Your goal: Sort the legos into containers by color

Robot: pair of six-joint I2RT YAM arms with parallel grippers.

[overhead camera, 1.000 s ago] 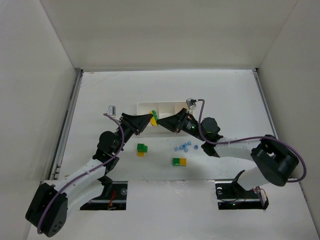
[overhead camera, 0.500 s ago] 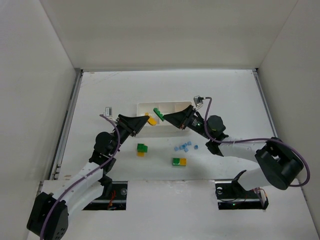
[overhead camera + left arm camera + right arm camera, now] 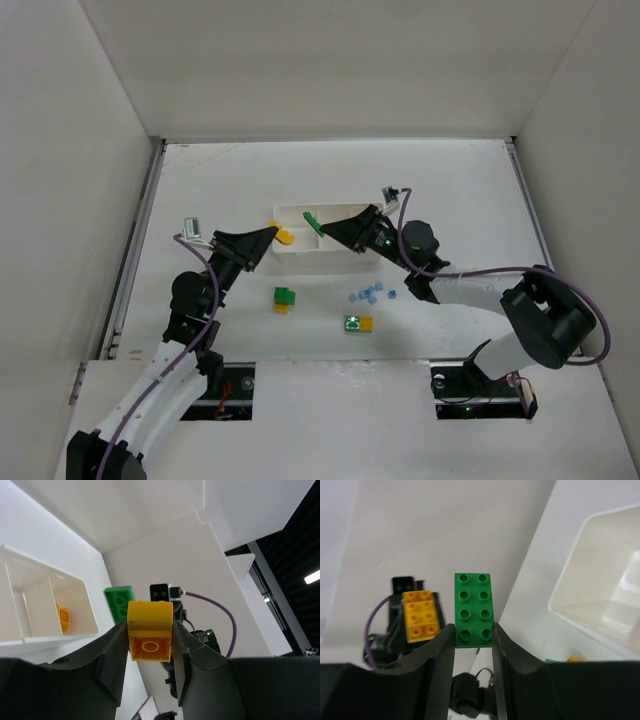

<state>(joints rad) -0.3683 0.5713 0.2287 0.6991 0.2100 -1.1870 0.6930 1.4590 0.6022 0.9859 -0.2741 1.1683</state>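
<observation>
My left gripper will next cross over to the matching yellow lego's compartment, to its right in the top view, then tilt down, lower and let go.
My left gripper is shut on a yellow-orange lego, held over the left end of the white three-compartment tray. In the left wrist view the lego sits between my fingers. My right gripper is shut on a flat green lego above the tray's middle; the right wrist view shows it clamped at its lower end. The two held legos are apart. One yellow lego lies in a tray compartment.
On the table in front of the tray lie a green-on-yellow pair, a green-and-yellow pair and several tiny light blue legos. White walls enclose the table at the back and both sides.
The grippers, together one second ago with yellow and green joined, have pulled apart. My left gripper moved left with the yellow lego; my right moved back and right with the green one.
</observation>
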